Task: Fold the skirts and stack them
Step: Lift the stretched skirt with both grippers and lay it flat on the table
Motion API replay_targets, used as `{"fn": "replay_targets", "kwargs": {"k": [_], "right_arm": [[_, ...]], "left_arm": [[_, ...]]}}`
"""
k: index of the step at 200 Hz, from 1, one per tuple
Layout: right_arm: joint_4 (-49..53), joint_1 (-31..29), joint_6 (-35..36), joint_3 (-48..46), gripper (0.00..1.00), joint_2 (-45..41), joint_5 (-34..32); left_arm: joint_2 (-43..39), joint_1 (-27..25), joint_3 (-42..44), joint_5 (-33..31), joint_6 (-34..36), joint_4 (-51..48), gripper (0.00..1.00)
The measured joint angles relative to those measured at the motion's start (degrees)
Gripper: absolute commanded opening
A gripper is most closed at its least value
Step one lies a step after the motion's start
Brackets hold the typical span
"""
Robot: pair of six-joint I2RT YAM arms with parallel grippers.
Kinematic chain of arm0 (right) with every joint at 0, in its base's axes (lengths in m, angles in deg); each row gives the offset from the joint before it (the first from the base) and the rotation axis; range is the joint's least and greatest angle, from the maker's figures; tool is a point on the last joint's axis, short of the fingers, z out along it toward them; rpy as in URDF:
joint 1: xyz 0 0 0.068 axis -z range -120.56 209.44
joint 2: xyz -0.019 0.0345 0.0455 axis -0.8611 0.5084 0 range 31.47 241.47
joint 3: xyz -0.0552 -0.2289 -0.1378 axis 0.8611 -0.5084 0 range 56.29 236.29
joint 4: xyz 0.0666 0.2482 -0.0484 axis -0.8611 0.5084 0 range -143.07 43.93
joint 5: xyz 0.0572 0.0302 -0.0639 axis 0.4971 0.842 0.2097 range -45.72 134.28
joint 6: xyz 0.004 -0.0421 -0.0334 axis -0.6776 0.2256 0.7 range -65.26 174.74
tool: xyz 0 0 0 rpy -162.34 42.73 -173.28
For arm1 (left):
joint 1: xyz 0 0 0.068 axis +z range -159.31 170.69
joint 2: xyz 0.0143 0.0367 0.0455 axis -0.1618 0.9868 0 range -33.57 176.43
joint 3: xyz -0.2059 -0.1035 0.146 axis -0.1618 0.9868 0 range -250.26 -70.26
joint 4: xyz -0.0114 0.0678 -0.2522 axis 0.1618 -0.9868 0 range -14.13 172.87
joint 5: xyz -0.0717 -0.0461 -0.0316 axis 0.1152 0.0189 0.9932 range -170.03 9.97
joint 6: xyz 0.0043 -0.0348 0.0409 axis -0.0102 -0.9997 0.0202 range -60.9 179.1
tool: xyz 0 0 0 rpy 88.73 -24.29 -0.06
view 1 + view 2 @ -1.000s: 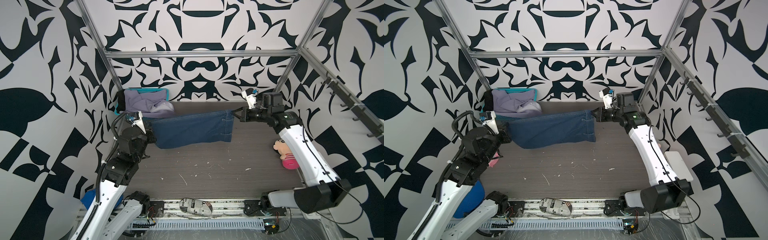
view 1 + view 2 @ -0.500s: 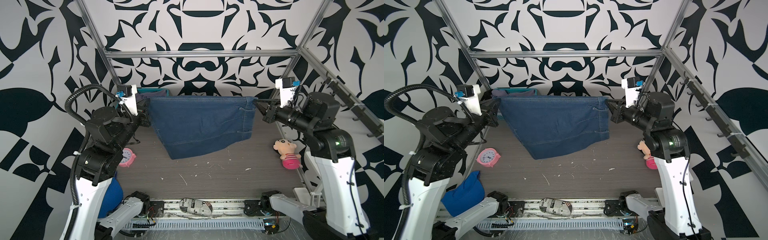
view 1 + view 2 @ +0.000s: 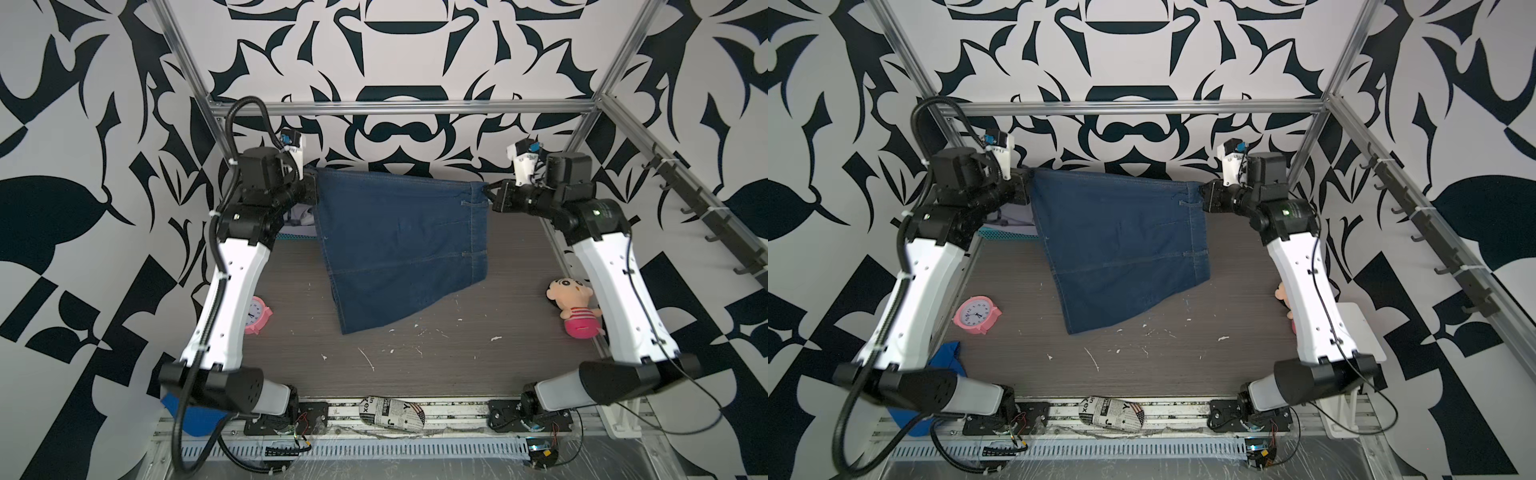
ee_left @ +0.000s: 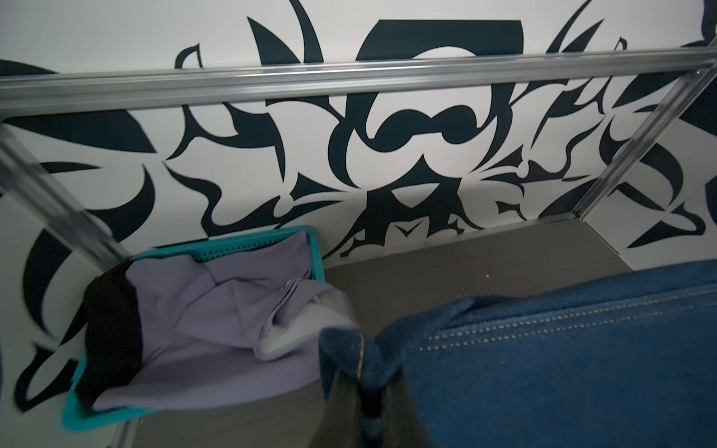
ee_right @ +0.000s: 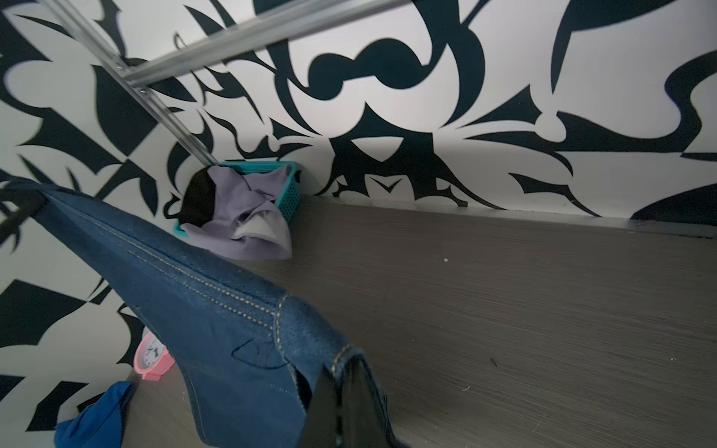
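I need to move my left gripper down and back and let go of the denim corner on the bare near tabletop, because that spot is below and back from the gripper.
The dark blue denim skirt [image 3: 399, 245] [image 3: 1121, 245] hangs spread in the air above the table, stretched between both arms. My left gripper [image 3: 312, 192] [image 3: 1027, 188] is shut on its left top corner, and my right gripper [image 3: 487, 192] [image 3: 1201, 192] is shut on the corner by the waistband. The wrist views show each pinched denim corner [image 4: 359, 345] [image 5: 341, 360]. The pale lavender skirt [image 4: 217, 310] [image 5: 248, 217] and the black skirt [image 4: 110, 326] [image 5: 198, 201] lie crumpled in a teal basket [image 4: 97, 417] [image 5: 289, 194] at the back left.
A pink alarm clock [image 3: 257, 318] [image 3: 976, 313] stands at the left. A doll [image 3: 573, 305] lies at the right edge. A bright blue cloth [image 3: 946, 353] [image 5: 93, 415] sits front left. A newspaper-print bundle [image 3: 392, 409] lies on the front rail.
Both arms have risen from low at the back of the table, lifting the denim skirt so it now hangs spread full length instead of bunched in a band.
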Motion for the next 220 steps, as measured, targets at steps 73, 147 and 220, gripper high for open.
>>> {"fn": "replay_targets", "kwargs": {"k": [73,147,220], "right_arm": [[-1.4,1.6,0.3,29.9,0.00,20.2,-2.4],[-22.0,2.2,-0.4,-30.1,0.00,-9.8,-3.5],[-27.5,2.2,-15.0,-82.0,0.19,-42.0,-2.2]], "left_arm": [[23.9,1.2,-39.9,8.3,0.6,-1.7,0.00],[-15.5,-4.0,37.0,9.6,4.3,22.4,0.00],[-56.5,-15.6,88.0,1.2,-10.2,25.3,0.00]]}}
